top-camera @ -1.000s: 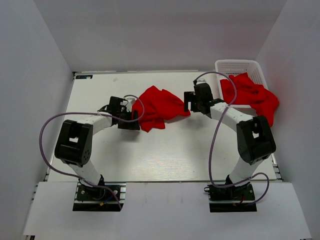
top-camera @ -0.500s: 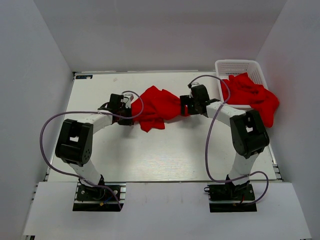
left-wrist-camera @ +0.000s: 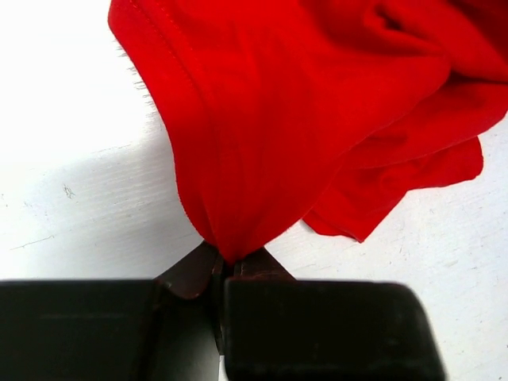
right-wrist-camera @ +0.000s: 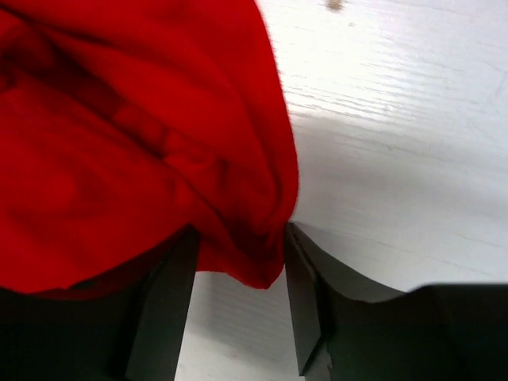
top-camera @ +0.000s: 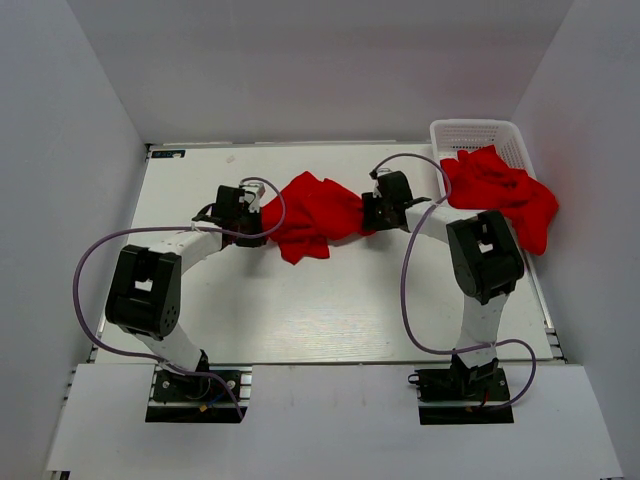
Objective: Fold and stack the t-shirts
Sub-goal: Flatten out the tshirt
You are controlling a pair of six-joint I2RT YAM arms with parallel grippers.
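My left gripper should next lift the crumpled shirt's edge, move it outward, then lower it and let it go there, because outward there is bare tabletop by the back wall (top-camera: 261, 161).
One red t-shirt (top-camera: 315, 215) lies crumpled on the white table (top-camera: 300, 310) between my two grippers. My left gripper (top-camera: 262, 228) is shut on its left edge. In the left wrist view the cloth (left-wrist-camera: 302, 119) fans out from the pinched tips of that gripper (left-wrist-camera: 226, 266). My right gripper (top-camera: 368, 213) sits at the shirt's right edge. In the right wrist view a fold of the shirt (right-wrist-camera: 119, 135) hangs between the half-closed jaws of the gripper (right-wrist-camera: 238, 270), with a gap still showing below it. More red t-shirts (top-camera: 500, 190) are heaped at the back right.
A white lattice basket (top-camera: 478, 132) stands at the back right corner, with the heap of shirts spilling over its near rim and the table's right edge. Grey walls enclose the table on three sides. Cables loop from both arms.
My left gripper has closed on the shirt's left edge. My right gripper has moved left onto the shirt's right edge, and its jaws have narrowed around a fold.
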